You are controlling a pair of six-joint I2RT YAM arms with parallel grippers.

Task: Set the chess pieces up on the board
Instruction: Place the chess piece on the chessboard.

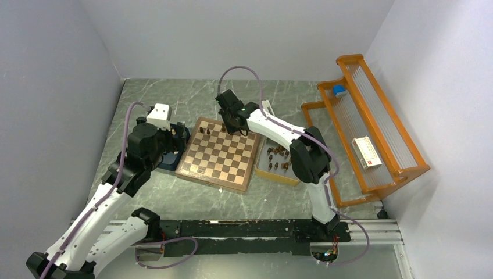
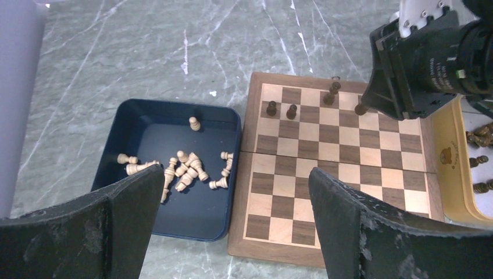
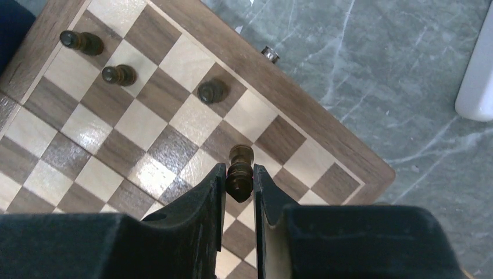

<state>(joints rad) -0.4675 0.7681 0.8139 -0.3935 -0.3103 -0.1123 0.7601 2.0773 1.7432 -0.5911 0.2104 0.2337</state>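
Observation:
My right gripper moves outward and down next, toward the far edge of the board. It releases on the light square beside the back-row dark piece, since that square is empty.
The board lies mid-table, between two trays. Three dark chess pieces stand upright along its far rows. My right gripper is shut on a fourth dark piece, held upright just over a square near the middle of the board's far edge. From the left wrist view that gripper hangs over the back row of the board. My left gripper stands wide open and holds nothing, above the board's left edge and the blue tray.
A blue tray left of the board holds several light pieces, mostly lying down. A yellow tray on the right holds more dark pieces. An orange rack with a white box stands far right.

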